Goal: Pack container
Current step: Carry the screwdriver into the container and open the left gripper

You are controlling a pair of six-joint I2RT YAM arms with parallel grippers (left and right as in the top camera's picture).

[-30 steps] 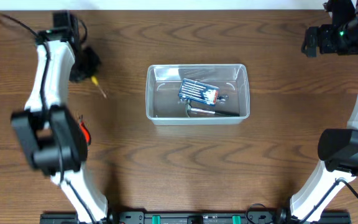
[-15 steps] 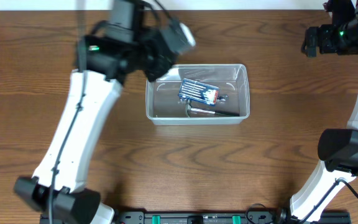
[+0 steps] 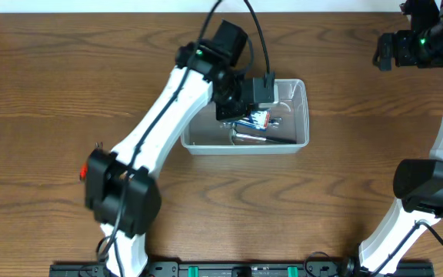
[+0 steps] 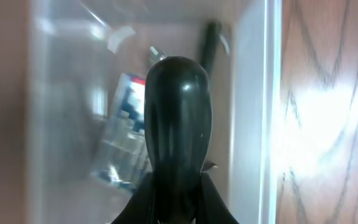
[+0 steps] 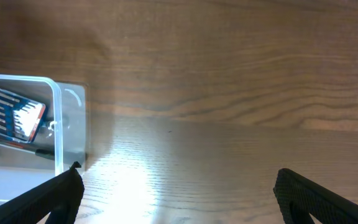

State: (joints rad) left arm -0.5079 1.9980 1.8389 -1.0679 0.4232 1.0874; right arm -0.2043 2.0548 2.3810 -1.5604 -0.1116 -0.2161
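The left gripper moves down and back toward the container's near side next. It releases the black handle on the container's empty bottom, beside the metal tool, where it is bare.
The clear plastic container stands at the table's middle. It holds a blue case of screwdriver bits and a dark-handled metal tool. My left gripper hangs over the container's left half, shut on a black rounded tool handle that fills the left wrist view. Behind it that view shows the container's wall and the blue case. My right gripper is open and empty over bare wood at the far right. Its view shows the container's corner and the blue case.
A small red thing shows at the left, partly hidden by the left arm. The left arm's white links cross the table from the lower left up to the container. The right arm's base stands at the bottom edge, right of the middle.
The left arm has swung from the far left of the table to the right, carrying the black-handled tool, and now hangs over the container. The right arm has not moved.
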